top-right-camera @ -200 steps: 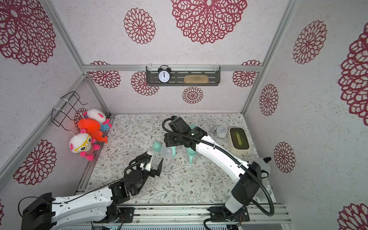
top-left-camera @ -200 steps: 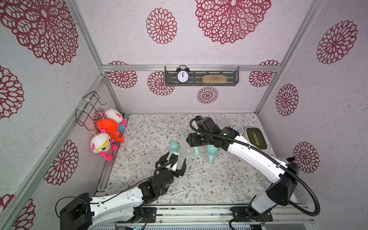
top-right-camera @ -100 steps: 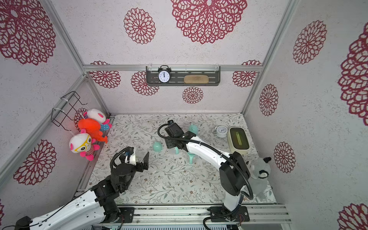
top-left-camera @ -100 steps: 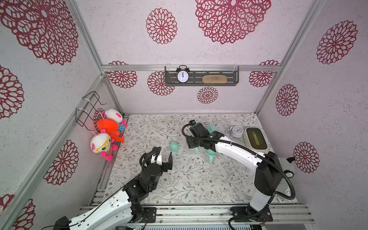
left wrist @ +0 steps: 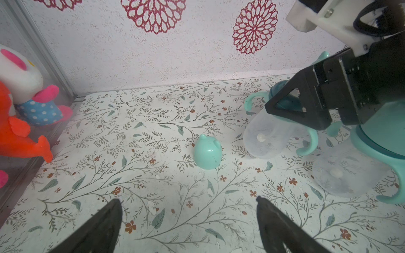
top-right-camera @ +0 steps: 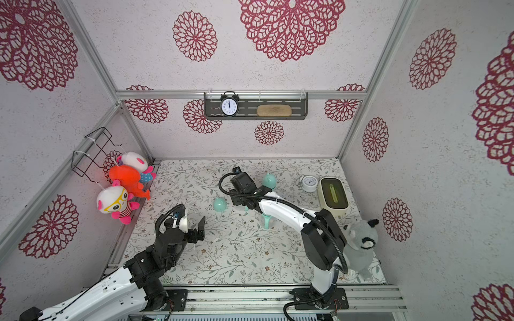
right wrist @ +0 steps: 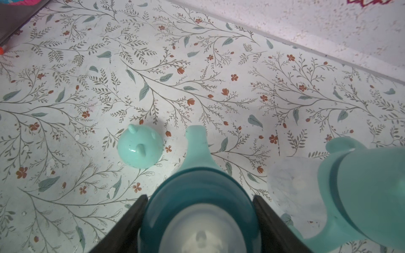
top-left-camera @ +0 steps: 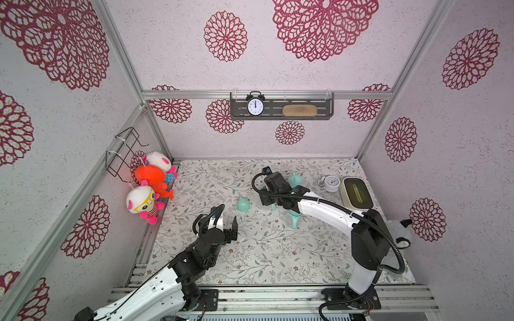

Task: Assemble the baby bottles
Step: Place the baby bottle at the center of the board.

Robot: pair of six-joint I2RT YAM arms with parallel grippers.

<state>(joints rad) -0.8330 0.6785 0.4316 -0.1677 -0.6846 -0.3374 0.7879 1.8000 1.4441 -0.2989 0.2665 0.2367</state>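
The bottle's bottom is already close to the mat (top-left-camera: 266, 208) beside the mint cap. My right gripper next needs to move down slightly until the bottle's bottom touches the mat, then let go of the bottle's collar.
My right gripper (right wrist: 199, 197) is shut on the dark teal collar of a clear baby bottle (left wrist: 264, 140). The bottle is upright, its base close to the mat and its nipple uncapped. It hides under the gripper (top-left-camera: 267, 198) in both top views. A loose mint eared cap (top-left-camera: 243, 204) (left wrist: 207, 153) (right wrist: 140, 149) stands on the mat just left of it. A capped bottle (left wrist: 348, 175) (right wrist: 361, 186) is beside the held one, and another capped one (top-left-camera: 294, 179) stands behind the arm. My left gripper (top-left-camera: 226, 221) (left wrist: 188, 201) is open and holds nothing, on the near side of the cap.
A white alarm clock (top-left-camera: 331, 183) and a cream box (top-left-camera: 356, 193) sit at the back right. Plush toys (top-left-camera: 150, 183) hang on the left wall, and a grey raccoon plush (top-right-camera: 361, 241) sits on the mat's right side. A wall shelf (top-left-camera: 281, 116) holds a black clock.
My right arm has folded its elbow back toward its base, and the gripper with the bottle has shifted slightly left. My left gripper has drawn back a little to the left, still open.
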